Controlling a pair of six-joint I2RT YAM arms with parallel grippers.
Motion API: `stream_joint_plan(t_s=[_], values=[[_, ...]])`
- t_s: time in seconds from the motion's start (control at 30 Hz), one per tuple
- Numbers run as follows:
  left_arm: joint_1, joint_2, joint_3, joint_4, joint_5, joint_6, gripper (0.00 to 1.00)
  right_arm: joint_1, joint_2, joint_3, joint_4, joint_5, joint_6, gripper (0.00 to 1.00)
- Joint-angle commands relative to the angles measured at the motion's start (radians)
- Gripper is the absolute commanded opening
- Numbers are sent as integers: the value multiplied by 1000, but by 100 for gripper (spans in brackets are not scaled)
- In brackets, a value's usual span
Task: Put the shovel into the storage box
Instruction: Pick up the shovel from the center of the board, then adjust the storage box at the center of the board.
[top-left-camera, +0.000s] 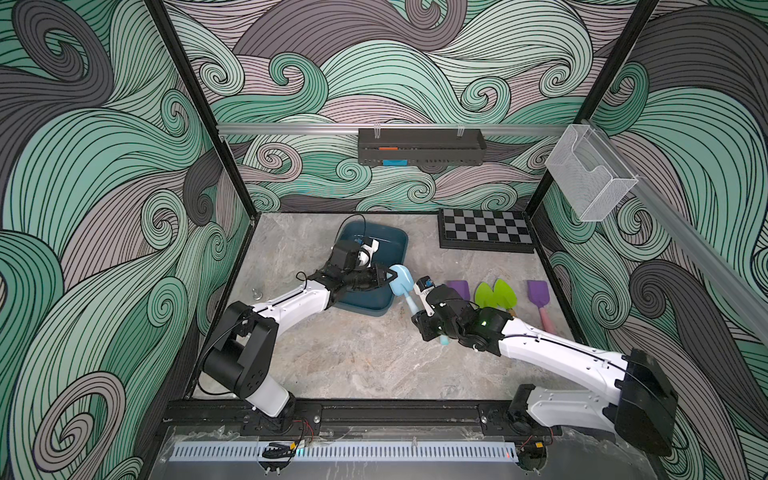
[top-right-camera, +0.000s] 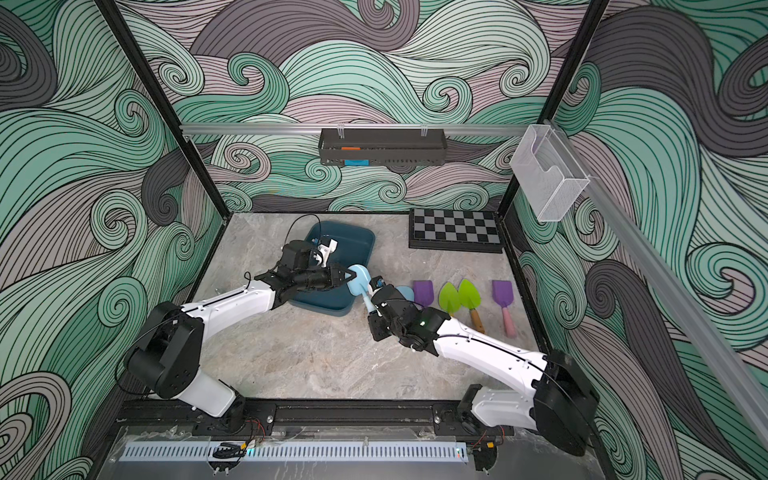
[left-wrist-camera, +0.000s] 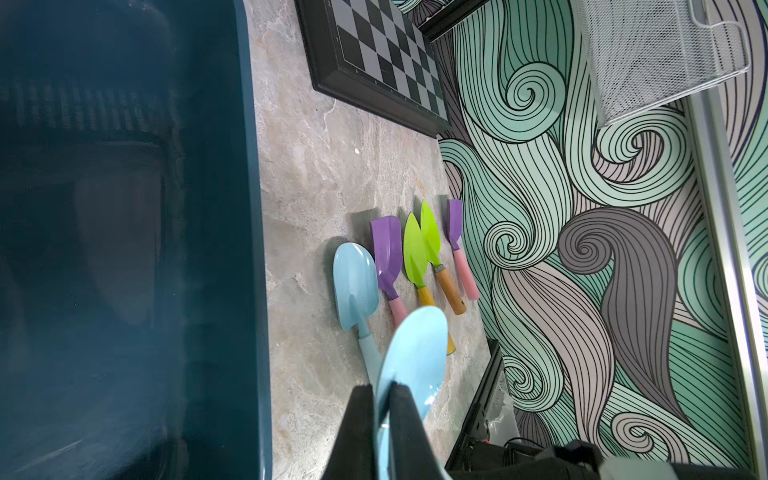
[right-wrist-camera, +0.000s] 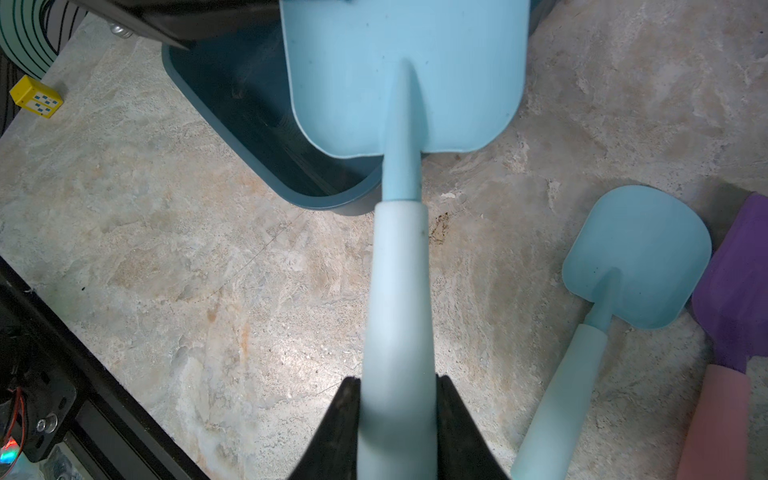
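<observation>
My left gripper moves outward and down into the box interior (top-left-camera: 390, 251) (left-wrist-camera: 120, 216) next and lets go of the blade's edge, since that space is empty.
A light blue shovel (top-left-camera: 402, 279) (top-right-camera: 360, 279) hangs in the air between both arms, its blade over the near right corner of the dark teal storage box (top-left-camera: 388, 240) (top-right-camera: 355, 245). My left gripper (top-left-camera: 390, 277) (left-wrist-camera: 382, 388) reaches across the box and is shut on the edge of the blade (left-wrist-camera: 415, 353). My right gripper (top-left-camera: 417, 309) (right-wrist-camera: 398, 380) has its fingers pressed against both sides of the pale handle (right-wrist-camera: 397, 291). The box interior (right-wrist-camera: 249, 124) holds no shovel.
More shovels lie in a row right of the box: another light blue one (right-wrist-camera: 636, 257), two purple (top-left-camera: 459, 288) (top-left-camera: 537, 291), two green (top-left-camera: 486, 294) (top-left-camera: 505, 293). A chessboard (top-left-camera: 486, 230) sits at the back right. A black tray (top-left-camera: 419, 145) and mesh basket (top-left-camera: 586, 170) hang on the rails.
</observation>
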Motion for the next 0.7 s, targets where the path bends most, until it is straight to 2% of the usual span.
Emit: stream_joint_plan(t_s=[0.0,0.07,0.17,0.27,0.43,0.57,0.67], values=[[1,12,51,-31,26,54,0,8,-10,27,79,0,-25,48],[18,9,83,-68,26,77,0,7,-28,21,80,11,-30,57],[59,21,178,-189,22,147,0,8,-66,3,74,28,-34,61],[115,79,357,-389,56,289,0,4,-100,-19,43,61,-28,62],[197,280,698,-770,166,559,0,-29,-129,-87,-7,57,3,63],[236,468,962,-1033,97,693,0,-64,-169,-149,-29,39,29,63],[252,563,1065,-1112,46,735,0,-79,-210,-186,-44,29,41,63]])
